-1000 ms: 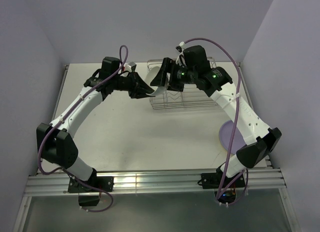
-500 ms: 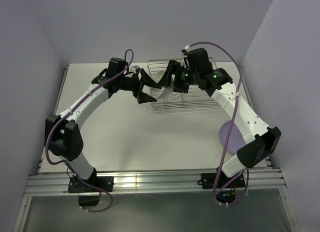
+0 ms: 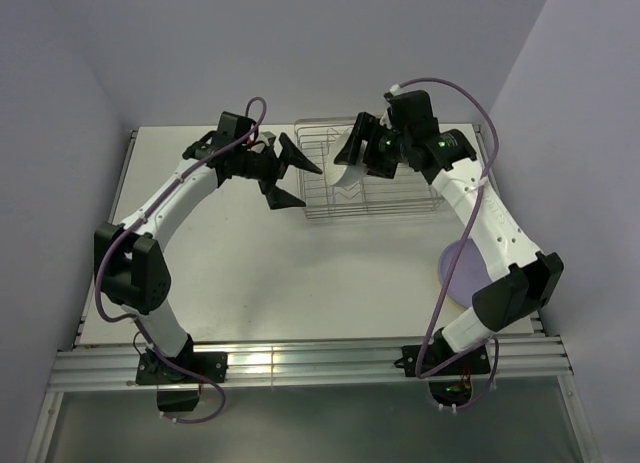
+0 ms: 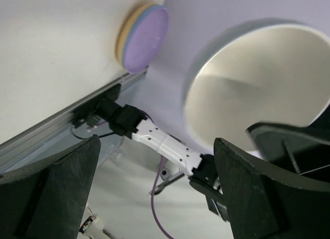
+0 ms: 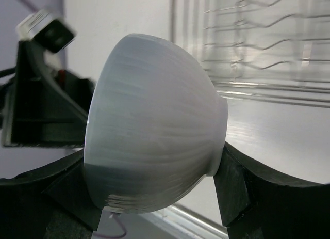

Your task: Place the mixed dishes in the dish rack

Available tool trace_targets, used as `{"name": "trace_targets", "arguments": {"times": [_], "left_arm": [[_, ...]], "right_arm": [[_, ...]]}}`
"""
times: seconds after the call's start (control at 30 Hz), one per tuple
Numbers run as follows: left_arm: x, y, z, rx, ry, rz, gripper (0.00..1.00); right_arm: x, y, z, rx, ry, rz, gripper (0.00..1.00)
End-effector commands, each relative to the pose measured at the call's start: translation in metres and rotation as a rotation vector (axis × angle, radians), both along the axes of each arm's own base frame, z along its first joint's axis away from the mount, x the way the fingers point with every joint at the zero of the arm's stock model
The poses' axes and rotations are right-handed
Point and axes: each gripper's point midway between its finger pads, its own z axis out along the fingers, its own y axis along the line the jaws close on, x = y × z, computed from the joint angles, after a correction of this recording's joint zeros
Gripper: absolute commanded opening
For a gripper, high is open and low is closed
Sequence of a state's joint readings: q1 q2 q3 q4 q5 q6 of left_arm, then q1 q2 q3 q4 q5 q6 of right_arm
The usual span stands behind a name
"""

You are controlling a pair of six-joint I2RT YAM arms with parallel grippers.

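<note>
The rack's near side toward the plate stack is empty, so I will turn my right gripper toward it, lower the bowl (image 3: 348, 177) onto the rack's wires and let go.
My right gripper (image 3: 352, 161) is shut on a small white bowl (image 3: 348, 177), holding it on its side above the left part of the silver wire dish rack (image 3: 402, 199). In the right wrist view the bowl (image 5: 154, 120) sits between both fingers, with the rack's wires (image 5: 247, 43) behind it. My left gripper (image 3: 297, 181) stands open and empty just left of the rack, pointing at the bowl. Its wrist view looks into the bowl's hollow (image 4: 258, 89). A stack of plates with a lavender one on top (image 3: 462, 268) lies at the table's right edge.
The plate stack (image 4: 144, 37) shows orange-yellow and blue rims under the lavender plate. The right arm's white link (image 4: 165, 146) crosses the left wrist view. Walls enclose the table at the back and on both sides.
My left gripper has opened, let go of the bowl and moved slightly to the right. My right gripper has carried the bowl a little to the right, over the rack.
</note>
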State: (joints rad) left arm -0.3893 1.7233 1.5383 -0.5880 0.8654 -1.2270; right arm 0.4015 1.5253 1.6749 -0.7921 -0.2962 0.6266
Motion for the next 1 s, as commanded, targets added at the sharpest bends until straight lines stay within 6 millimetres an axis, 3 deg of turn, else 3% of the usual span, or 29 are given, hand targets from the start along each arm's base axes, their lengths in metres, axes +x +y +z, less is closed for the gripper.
{"name": "trace_targets", "arguments": {"times": [0.0,0.03,0.17,0.4,0.5,0.6,0.67,0.8,0.97], "left_arm": [[-0.004,0.023,-0.018,0.143,0.034,0.018,0.98],[-0.005,0.025,-0.020,0.160,0.031,0.017,0.97],[-0.011,0.031,-0.023,0.193,0.014,0.005,0.95],[-0.010,0.038,-0.015,0.208,-0.019,-0.008,0.93],[-0.009,0.041,-0.012,0.215,-0.029,-0.013,0.93],[-0.008,0.042,-0.008,0.222,-0.046,-0.018,0.92],[-0.007,0.044,-0.005,0.225,-0.056,-0.022,0.92],[-0.006,0.047,-0.004,0.233,-0.065,-0.026,0.92],[-0.007,0.051,-0.006,0.230,-0.061,-0.024,0.92]], "right_arm": [[0.023,-0.039,0.017,-0.164,-0.108,-0.104,0.00],[0.039,-0.055,0.013,-0.269,-0.129,-0.158,0.00],[0.058,-0.099,-0.002,-0.521,-0.129,-0.272,0.00],[0.085,-0.138,-0.015,-0.803,-0.104,-0.379,0.00],[0.094,-0.150,-0.032,-0.938,-0.076,-0.401,0.00],[0.098,-0.161,-0.064,-1.070,-0.019,-0.400,0.00],[0.097,-0.158,-0.077,-1.130,-0.002,-0.392,0.00],[0.102,-0.159,-0.099,-1.264,0.032,-0.421,0.00],[0.105,-0.166,-0.111,-1.377,0.051,-0.447,0.00]]}}
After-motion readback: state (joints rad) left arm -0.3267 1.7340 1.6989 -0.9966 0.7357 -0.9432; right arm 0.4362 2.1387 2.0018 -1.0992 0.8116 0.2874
